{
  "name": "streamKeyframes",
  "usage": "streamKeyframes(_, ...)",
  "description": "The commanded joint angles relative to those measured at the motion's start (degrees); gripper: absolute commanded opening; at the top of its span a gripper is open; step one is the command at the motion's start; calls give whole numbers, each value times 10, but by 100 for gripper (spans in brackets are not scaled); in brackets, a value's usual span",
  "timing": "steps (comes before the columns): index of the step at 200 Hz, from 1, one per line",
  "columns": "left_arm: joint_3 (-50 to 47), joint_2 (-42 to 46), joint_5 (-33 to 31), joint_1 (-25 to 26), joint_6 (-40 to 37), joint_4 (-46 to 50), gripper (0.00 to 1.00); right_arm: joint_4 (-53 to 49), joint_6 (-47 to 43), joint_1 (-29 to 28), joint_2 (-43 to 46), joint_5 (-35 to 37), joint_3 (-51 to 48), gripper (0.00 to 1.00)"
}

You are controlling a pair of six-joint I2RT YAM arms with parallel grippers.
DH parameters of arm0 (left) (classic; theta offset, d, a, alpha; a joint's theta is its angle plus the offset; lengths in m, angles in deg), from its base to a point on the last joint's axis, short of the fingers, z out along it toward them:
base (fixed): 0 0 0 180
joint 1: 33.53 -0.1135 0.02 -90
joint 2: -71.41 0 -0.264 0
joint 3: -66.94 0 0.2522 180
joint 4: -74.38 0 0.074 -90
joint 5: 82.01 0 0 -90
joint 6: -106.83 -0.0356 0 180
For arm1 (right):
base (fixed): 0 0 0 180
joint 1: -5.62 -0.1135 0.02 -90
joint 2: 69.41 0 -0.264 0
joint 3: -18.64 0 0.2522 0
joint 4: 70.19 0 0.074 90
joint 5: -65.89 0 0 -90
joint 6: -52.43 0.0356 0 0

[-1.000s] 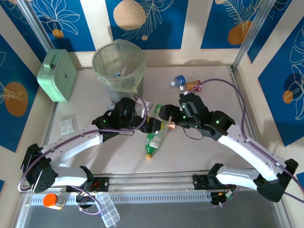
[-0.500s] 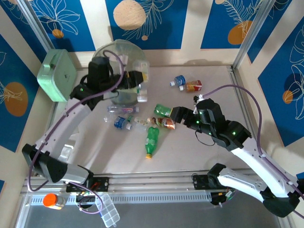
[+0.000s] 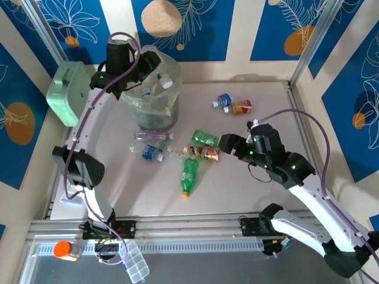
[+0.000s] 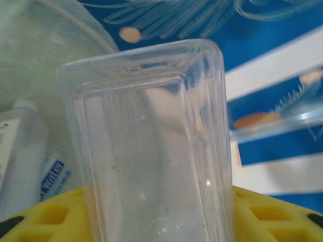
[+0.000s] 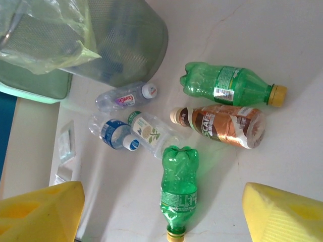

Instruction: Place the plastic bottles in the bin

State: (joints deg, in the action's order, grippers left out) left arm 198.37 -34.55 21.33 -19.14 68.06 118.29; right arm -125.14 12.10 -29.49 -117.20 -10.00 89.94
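Observation:
I need to move my left gripper down into the bin's opening [image 4: 48,96], which is below it. Then the clear plastic bottle [image 4: 151,146] is inside the bin's rim when I let it go.
My left gripper [image 3: 155,68] is shut on a clear plastic bottle [image 4: 151,146] and holds it over the mouth of the bin [image 3: 155,113]; its white-capped end [image 3: 167,83] points into the bin. Another bottle [image 4: 20,151] lies inside the bin. My right gripper [image 3: 228,142] hangs open over the table, its yellow pads [image 5: 43,212] on either side of a green bottle [image 5: 179,194] lying below. Nearby lie a second green bottle [image 5: 227,85], a brown-labelled bottle [image 5: 222,126] and three clear ones [image 5: 123,98] [image 5: 113,133] [image 5: 151,132].
Two more bottles [image 3: 223,101] [image 3: 241,107] lie at the back right. A mint-green box [image 3: 71,93] stands left of the bin. Small plastic bags [image 5: 65,146] lie at the left. An orange-capped item [image 3: 66,249] and a clear compartment case [image 3: 135,269] sit by the front rail.
My left arm has risen from the middle of the table with the clear bottle and swung back over the bin. My right gripper has drawn back to the right from the bottle cluster.

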Motion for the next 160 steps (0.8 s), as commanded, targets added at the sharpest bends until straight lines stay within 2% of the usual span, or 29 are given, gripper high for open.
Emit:
streamKeyframes(1,43,-39,-7,-24,68,-12,36,5,-6,4,1,-25,-12,82)
streamKeyframes(20,90,-71,-32,-31,64,26,34,4,-7,4,-2,-23,-15,81)
streamKeyframes(49,91,-89,-61,-32,62,45,34,2,-15,5,-2,-3,-16,81)
streamKeyframes(95,57,-119,-42,-31,67,28,34,10,-19,10,-16,-3,-18,81)
streamKeyframes(130,37,-136,-33,-30,63,15,44,18,-15,11,-19,-5,-31,81)
streamKeyframes(160,18,-141,-29,-28,62,5,59,18,-19,14,-21,-3,-28,81)
